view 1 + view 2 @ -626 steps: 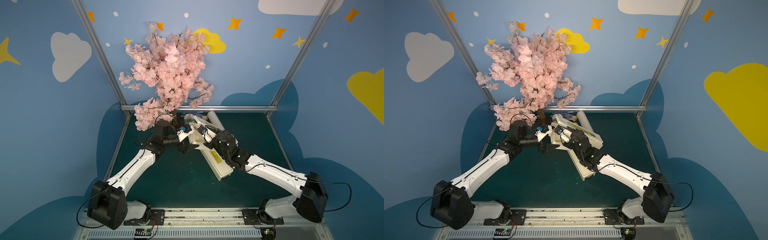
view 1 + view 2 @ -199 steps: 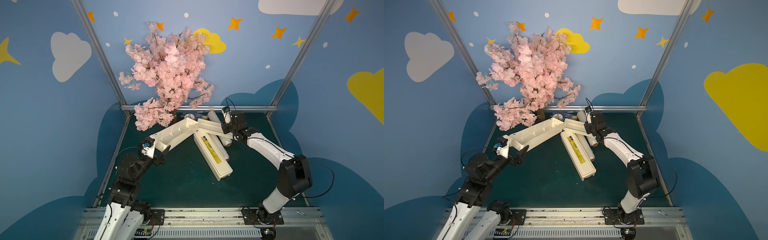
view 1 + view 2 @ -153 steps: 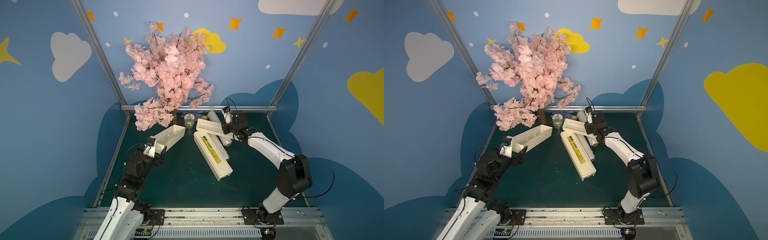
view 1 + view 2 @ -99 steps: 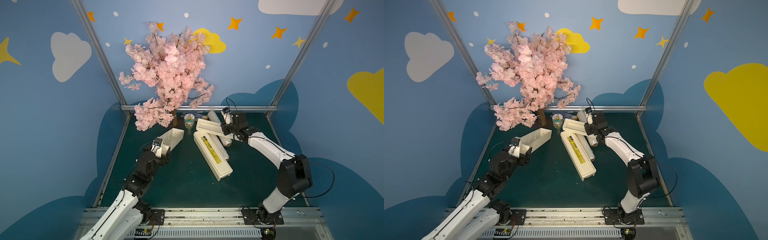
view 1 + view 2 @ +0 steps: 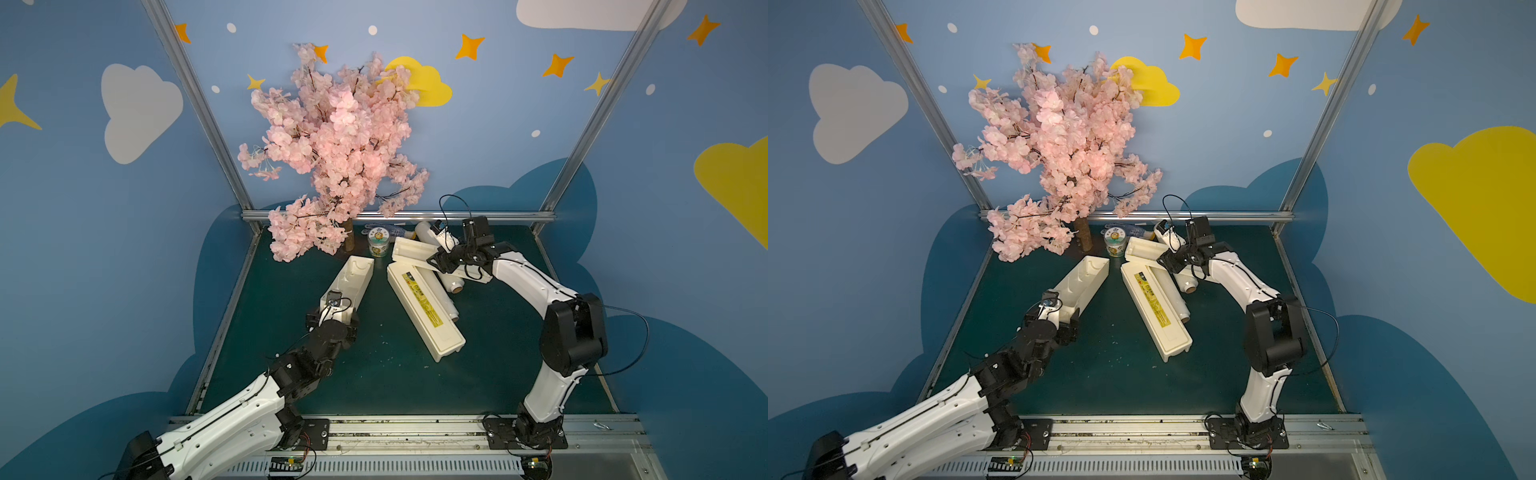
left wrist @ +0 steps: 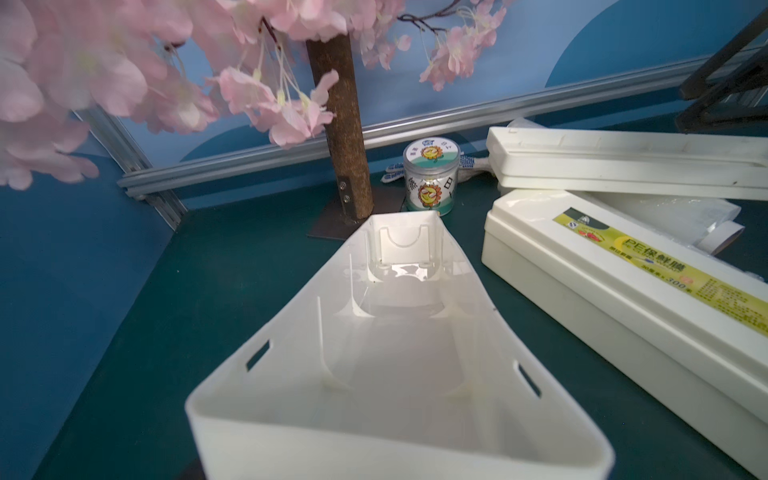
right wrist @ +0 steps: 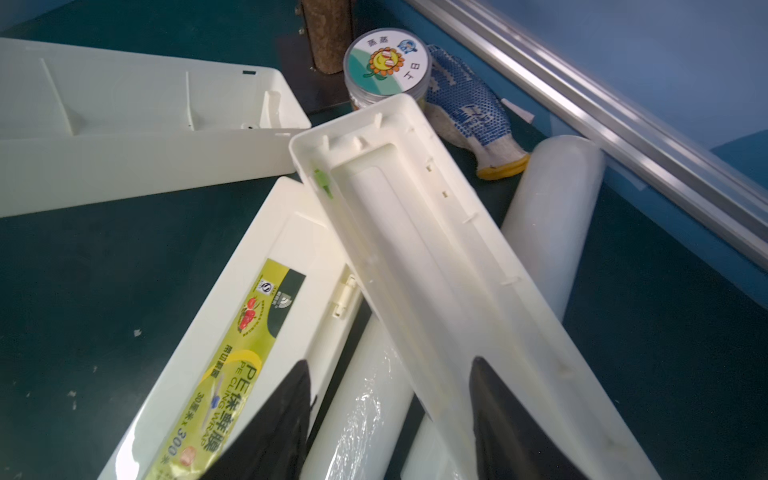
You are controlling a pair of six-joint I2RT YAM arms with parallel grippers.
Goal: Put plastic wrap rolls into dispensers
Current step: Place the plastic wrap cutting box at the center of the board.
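The loose lid's near long side (image 5: pixel 425 266) (image 7: pixel 402 364) stands upright, the lid upside down. My right gripper's open fingers come down astride that side next and close there.
An open, empty dispenser (image 5: pixel 353 278) (image 5: pixel 1086 278) (image 6: pixel 374 374) lies left of centre. Its near end sits in my left gripper (image 5: pixel 334 309) (image 5: pixel 1054 311), whose fingers are hidden in the left wrist view. A closed dispenser (image 5: pixel 428 311) (image 7: pixel 249 311) with a yellow label lies at centre. A loose lid (image 5: pixel 409 251) (image 7: pixel 415 249) rests upside down across its far end. One plastic wrap roll (image 5: pixel 442 297) (image 7: pixel 361 407) lies along the closed dispenser, another roll (image 5: pixel 453 278) (image 7: pixel 552 216) behind it. My right gripper (image 5: pixel 436 261) (image 7: pixel 390 363) is open over the lid's middle and the roll.
The blossom tree's trunk (image 5: pixel 349 239) and a small round jar (image 5: pixel 378 243) (image 6: pixel 432 174) stand at the back, close to both dispensers. A blue-dotted glove (image 7: pixel 469 112) lies by the metal back rail (image 5: pixel 395 216). Pink branches hang over the back left.
My left arm has moved right and toward the front, carrying the open dispenser, which now points toward the jar. The right gripper's jaws have spread wider at the lid's middle.
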